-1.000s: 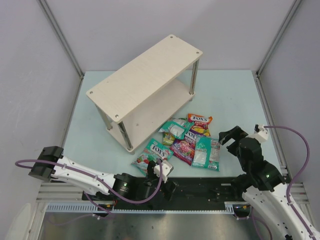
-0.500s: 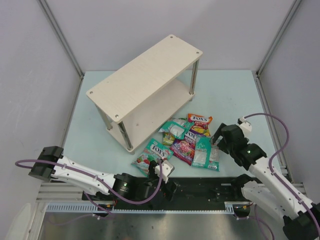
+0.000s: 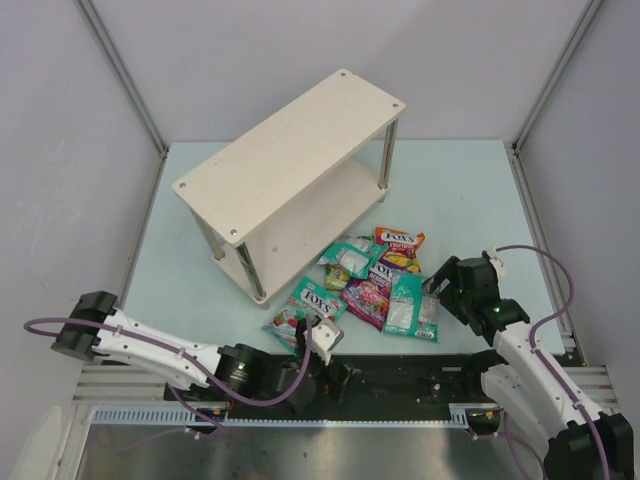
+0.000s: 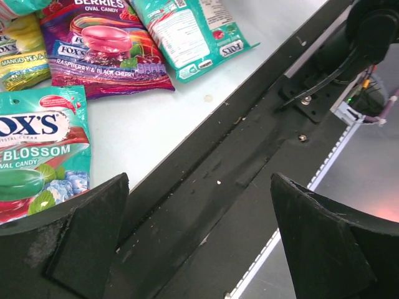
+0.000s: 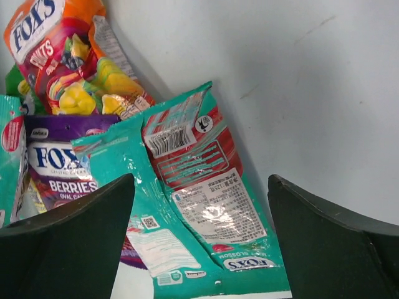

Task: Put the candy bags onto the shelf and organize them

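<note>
My right gripper will move outward toward the shelf, onto the edge of the second teal bag beside the red-orange bag, since the second teal bag lies on top of the purple bag point(image 5: 56, 168).
The candy bags point(image 3: 372, 285) lie in a loose heap on the table in front of the shelf point(image 3: 290, 170), a two-tier pale wood unit that has nothing on it. My right gripper point(image 3: 432, 287) is open and low over the heap's right edge. In the right wrist view its jaws point(image 5: 201, 180) straddle a face-down teal bag point(image 5: 209, 187) with a barcode, next to a second teal bag point(image 5: 140, 218), a purple bag point(image 5: 56, 168) and a red-orange bag point(image 5: 68, 56). My left gripper point(image 3: 340, 378) is open over the black rail point(image 4: 206, 187), near a teal bag point(image 4: 37, 156) and holding nothing.
The black rail point(image 3: 400, 378) and metal frame run along the near table edge between the arm bases. Grey walls close in the table at the left, right and back. The right arm's purple cable point(image 3: 560, 270) loops beside the right wall.
My right arm has swung left and down, bringing its open gripper over the heap's right edge. The left arm has barely shifted. The bags have not moved.
</note>
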`<state>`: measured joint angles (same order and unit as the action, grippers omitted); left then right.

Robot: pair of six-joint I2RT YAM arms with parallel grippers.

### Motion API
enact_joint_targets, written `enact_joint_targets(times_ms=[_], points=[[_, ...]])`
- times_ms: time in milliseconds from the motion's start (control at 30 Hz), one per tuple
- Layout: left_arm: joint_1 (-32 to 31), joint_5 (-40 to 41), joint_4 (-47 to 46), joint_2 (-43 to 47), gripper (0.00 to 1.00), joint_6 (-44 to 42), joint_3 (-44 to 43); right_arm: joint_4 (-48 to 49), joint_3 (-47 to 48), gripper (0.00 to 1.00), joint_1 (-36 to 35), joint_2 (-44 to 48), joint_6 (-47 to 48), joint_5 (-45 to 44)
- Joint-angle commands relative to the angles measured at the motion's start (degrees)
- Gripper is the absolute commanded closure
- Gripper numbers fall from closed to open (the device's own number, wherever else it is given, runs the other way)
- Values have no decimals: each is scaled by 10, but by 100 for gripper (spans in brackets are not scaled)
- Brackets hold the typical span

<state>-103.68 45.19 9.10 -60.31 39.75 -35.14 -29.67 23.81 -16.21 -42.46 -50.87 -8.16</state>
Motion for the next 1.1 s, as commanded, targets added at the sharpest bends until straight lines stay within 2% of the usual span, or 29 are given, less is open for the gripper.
enact_joint_targets(times_ms=[0, 200, 400, 567, 1067], points=[[1, -3, -33, 29, 0, -14, 17, 103, -14, 9, 13, 48, 30, 60], [2, 2, -18, 40, 0, -7, 24, 166, 7, 13, 7, 77, 67, 103], [-2, 3, -21, 42, 0, -3, 22, 225, 47, 19, -11, -60, 65, 192], [-6, 14, -29, 58, 0, -8, 24, 291, 65, 20, -58, -123, 62, 192], [-6, 24, 10, 63, 0, 23, 24, 416, 108, 22, -76, -300, 29, 223]])
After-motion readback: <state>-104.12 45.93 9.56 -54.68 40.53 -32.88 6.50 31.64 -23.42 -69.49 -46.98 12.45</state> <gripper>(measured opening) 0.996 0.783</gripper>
